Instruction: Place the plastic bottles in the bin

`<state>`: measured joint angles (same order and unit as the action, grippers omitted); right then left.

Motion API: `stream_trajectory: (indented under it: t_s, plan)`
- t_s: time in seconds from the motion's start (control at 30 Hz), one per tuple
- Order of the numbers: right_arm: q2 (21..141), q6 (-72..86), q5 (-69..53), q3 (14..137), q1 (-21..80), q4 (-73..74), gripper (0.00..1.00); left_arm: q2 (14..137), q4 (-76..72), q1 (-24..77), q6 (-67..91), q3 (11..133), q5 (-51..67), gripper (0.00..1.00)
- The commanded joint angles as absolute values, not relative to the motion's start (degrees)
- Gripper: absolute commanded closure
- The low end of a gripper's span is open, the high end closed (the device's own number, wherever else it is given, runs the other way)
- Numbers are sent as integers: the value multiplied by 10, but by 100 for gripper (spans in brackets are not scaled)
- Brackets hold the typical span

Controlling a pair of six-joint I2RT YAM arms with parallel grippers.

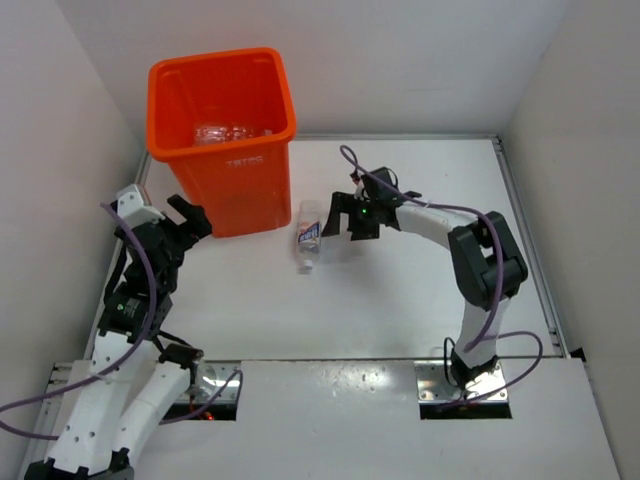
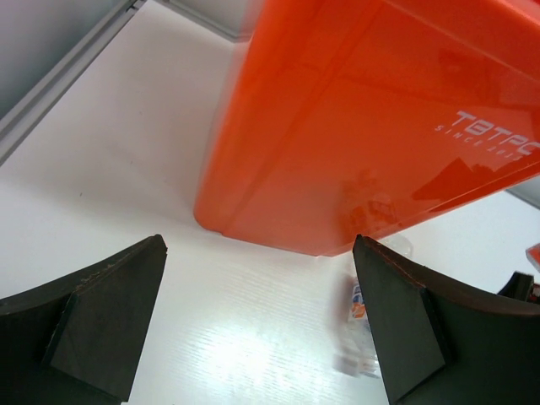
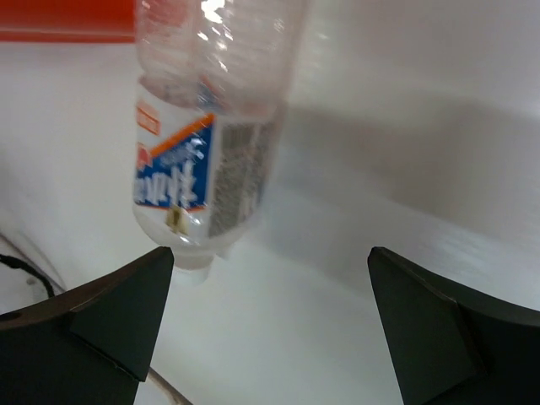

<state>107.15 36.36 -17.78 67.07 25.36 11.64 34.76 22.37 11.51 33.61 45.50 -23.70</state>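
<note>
My right gripper shifts down and to the left in the top view around the bottle's clear far part (image 1: 309, 212) (image 3: 221, 55) next, as it lies lower on that side.
The orange bin (image 1: 220, 130) stands at the back left with clear plastic bottles (image 1: 225, 132) inside it. One clear plastic bottle (image 1: 309, 235) with a blue and white label lies on the table just right of the bin's base. My right gripper (image 1: 335, 212) is open and empty, right beside this bottle. In the right wrist view the bottle (image 3: 202, 152) lies ahead, left of the gap between the jaws (image 3: 270, 312). My left gripper (image 1: 195, 215) is open and empty at the bin's near left corner. The left wrist view shows the bin wall (image 2: 380, 126) and the bottle (image 2: 361, 329) past the right finger.
White walls enclose the table on the left, back and right. A metal rail (image 1: 525, 240) runs along the right edge. A purple cable (image 1: 420, 205) loops over the right arm. A strip of the bin (image 3: 67, 21) shows at the top left of the right wrist view.
</note>
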Motion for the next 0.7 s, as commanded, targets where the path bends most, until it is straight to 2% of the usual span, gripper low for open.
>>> stream_trajectory:
  t_s: [0.0, 0.3, 0.67]
  plan:
    - [1106, 370, -230, 728, 264, 69, 0, 354, 230, 106, 321, 454, -250, 0]
    - [1222, 387, -199, 867, 306, 109, 0, 372, 225, 106, 332, 437, -262, 0]
    - [1317, 386, -96, 916, 330, 187, 2, 388, 220, 101, 307, 443, -267, 0]
